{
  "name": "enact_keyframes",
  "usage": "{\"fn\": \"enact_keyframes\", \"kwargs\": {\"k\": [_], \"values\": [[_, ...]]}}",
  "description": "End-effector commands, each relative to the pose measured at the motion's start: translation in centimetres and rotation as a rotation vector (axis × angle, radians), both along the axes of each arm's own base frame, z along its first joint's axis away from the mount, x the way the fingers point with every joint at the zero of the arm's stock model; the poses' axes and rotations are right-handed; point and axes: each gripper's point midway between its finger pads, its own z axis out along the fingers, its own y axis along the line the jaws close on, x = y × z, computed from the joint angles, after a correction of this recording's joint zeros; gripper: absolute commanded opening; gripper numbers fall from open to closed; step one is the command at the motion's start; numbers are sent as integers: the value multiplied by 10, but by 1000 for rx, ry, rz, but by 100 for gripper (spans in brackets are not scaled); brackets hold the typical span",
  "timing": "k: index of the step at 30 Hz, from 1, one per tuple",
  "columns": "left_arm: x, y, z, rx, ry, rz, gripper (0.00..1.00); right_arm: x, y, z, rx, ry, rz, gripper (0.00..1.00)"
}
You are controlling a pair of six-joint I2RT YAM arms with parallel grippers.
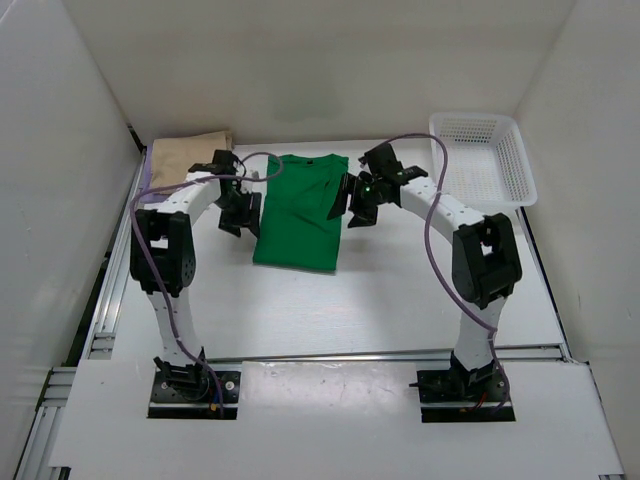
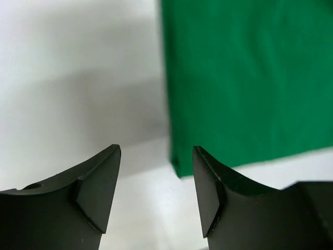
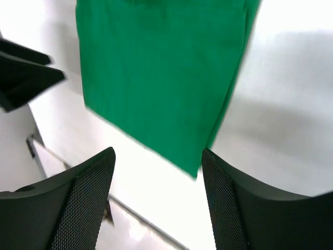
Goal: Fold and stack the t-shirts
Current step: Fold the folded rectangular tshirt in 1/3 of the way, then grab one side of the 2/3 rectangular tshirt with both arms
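Observation:
The green shirt's near corner (image 1: 257,262) (image 2: 180,170) lies below the left gripper and back toward the base, so the left gripper's open fingers need to go back and down around it next and close.
A bright green t-shirt (image 1: 300,212) lies flat in the middle of the table, folded into a long narrow panel with its collar at the far end. A tan t-shirt (image 1: 190,155) sits folded at the back left. My left gripper (image 1: 238,215) hovers at the green shirt's left edge, open and holding nothing. In the left wrist view the shirt's (image 2: 244,78) near corner shows just beyond the open gripper (image 2: 156,192). My right gripper (image 1: 352,205) hangs at the shirt's right edge, also open and empty. From the right wrist the shirt (image 3: 161,78) lies beyond that gripper (image 3: 158,198).
A white mesh basket (image 1: 483,158) stands at the back right corner. White walls enclose the table on three sides. The left arm's fingers (image 3: 26,78) show at the left of the right wrist view. Bare white tabletop (image 1: 330,310) lies between the shirt and the arm bases.

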Motion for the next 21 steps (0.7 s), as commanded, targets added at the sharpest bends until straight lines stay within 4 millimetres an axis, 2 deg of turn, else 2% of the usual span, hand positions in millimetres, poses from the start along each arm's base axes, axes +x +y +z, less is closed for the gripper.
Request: {"fn": "enact_keyframes", "kwargs": {"k": [1,3,7,10,16,19,20,21], "values": [[-44,-41,1,-160,103,-92,68,-46,-16,-30,-40,159,47,72],[-52,-42,-8,-167,138,-92,68,-67,-15,-44,-37,239,51,72],[-69,-45,-24,-193,209,-94,70,-87,-11,-64,-41,307,65,72],[-71,-45,-33,-190,238,-91,70,-89,1,-69,16,329,55,71],[-71,-41,-38,-168,263,-84,70,-99,12,-78,46,381,69,66],[-72,-41,-41,-166,273,-83,58,-98,13,-84,40,400,60,64],[-69,-42,-42,-167,272,-83,55,-99,13,-89,35,410,59,57],[-66,-42,-40,-168,261,-84,45,-96,14,-86,40,400,60,52]]}}
